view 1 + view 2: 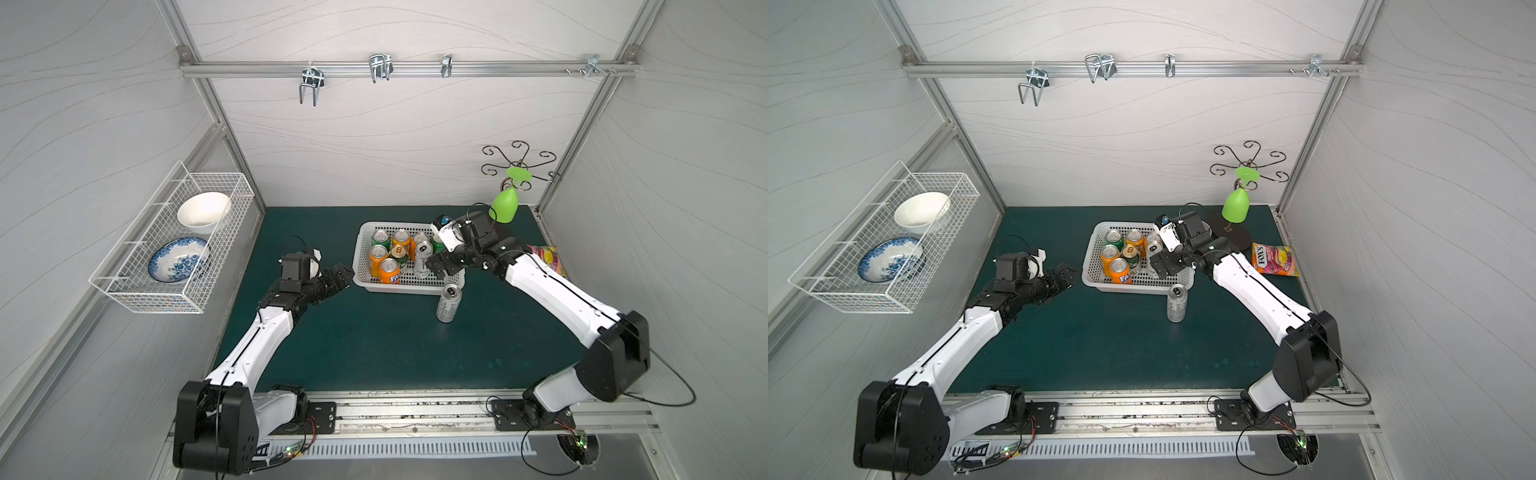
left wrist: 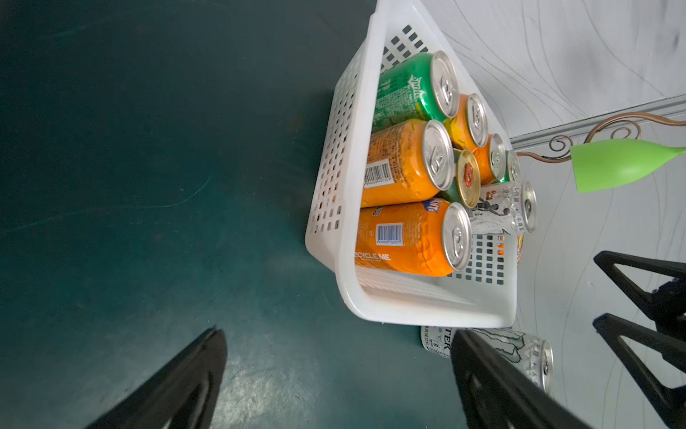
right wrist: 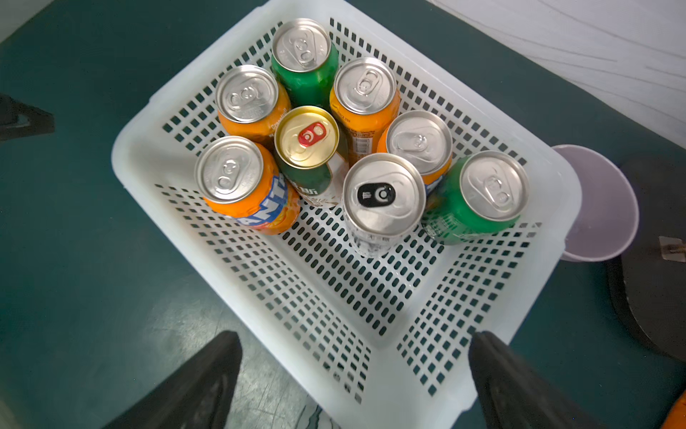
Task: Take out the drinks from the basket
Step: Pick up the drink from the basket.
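Note:
I need to bring my right gripper outward and down over the white-silver Monster can's top (image 1: pixel 424 248) (image 3: pixel 384 195) next. The can's near side is clear.
The white perforated basket (image 1: pixel 360 266) (image 3: pixel 122 156) sits at the back middle of the green mat. Upright in it are several drinks: orange Fanta cans (image 3: pixel 230 171), green cans (image 3: pixel 493 185), a dark green gold-topped can (image 3: pixel 306 137) and a white-silver Monster can (image 3: pixel 384 193). Another Monster can (image 1: pixel 449 303) (image 2: pixel 519 349) stands on the mat just outside the basket's near right corner. My right gripper (image 1: pixel 442 270) (image 3: pixel 356 336) hangs open and empty above that corner. My left gripper (image 1: pixel 343 276) (image 2: pixel 338 334) is open and empty, level with the basket's left wall.
A wire rack (image 1: pixel 166 249) with two bowls hangs on the left wall. Behind the basket's right end are a lilac cup (image 3: pixel 597 204) and a curly stand holding an upturned green glass (image 1: pixel 505 208). A Fox's candy bag (image 1: pixel 1275 259) lies at the right.

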Controlling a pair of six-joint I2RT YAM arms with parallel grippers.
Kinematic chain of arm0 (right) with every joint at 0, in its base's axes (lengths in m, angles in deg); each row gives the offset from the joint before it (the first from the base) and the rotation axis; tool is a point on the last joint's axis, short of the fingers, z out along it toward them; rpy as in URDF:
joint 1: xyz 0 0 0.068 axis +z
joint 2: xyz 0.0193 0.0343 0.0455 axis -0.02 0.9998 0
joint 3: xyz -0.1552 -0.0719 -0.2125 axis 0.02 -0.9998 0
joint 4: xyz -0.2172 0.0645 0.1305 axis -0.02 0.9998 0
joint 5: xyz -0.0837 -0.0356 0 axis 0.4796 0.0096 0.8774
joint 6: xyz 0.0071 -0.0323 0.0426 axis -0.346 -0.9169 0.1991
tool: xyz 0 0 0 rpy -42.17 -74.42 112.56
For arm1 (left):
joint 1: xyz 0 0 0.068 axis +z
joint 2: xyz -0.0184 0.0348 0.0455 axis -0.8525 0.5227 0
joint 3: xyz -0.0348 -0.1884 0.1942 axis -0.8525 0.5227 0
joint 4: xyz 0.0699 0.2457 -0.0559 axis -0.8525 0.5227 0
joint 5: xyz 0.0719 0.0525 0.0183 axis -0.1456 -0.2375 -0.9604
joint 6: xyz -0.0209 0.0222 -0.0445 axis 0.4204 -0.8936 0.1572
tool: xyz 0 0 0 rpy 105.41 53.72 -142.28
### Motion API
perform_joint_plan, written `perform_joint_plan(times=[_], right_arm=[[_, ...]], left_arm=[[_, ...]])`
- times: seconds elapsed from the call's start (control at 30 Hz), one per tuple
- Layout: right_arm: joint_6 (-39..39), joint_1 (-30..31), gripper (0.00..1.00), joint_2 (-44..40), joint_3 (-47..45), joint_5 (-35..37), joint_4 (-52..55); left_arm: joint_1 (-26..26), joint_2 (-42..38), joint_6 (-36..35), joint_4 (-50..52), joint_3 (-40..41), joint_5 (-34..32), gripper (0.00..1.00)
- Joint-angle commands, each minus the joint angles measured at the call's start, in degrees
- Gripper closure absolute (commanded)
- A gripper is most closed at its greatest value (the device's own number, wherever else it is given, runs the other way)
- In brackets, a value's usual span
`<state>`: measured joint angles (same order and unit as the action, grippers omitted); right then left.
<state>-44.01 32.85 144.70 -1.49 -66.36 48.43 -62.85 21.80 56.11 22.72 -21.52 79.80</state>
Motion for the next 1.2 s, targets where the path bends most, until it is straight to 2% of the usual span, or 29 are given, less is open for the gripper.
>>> perform_joint_plan(times=[0.0,0.2,0.47,0.9,1.17], right_arm=[[-1.2,0.1,0.02,3.9,3.6,-0.1,-0.4],[-2.1,1.1,0.08,11.9,8.6,2.4,0.1],[-4.3,1.2,0.14,17.9,13.1,3.8,-0.4],[-4.8,1.3,0.30,20.3,13.3,3.7,-0.5],[-5.0,1.2,0.48,20.3,13.9,4.9,-0.6]], left_arm=[[0.3,2.9,0.3,-5.0,-4.1,2.2,0.01],[0.3,7.8,0.7,-7.9,-4.7,3.9,0.02],[0.3,12.2,0.6,-8.7,-6.5,7.1,0.02],[0.3,15.5,2.5,-11.5,-7.2,10.9,0.02],[0.2,14.5,2.7,-11.4,-6.3,10.9,0.02]])
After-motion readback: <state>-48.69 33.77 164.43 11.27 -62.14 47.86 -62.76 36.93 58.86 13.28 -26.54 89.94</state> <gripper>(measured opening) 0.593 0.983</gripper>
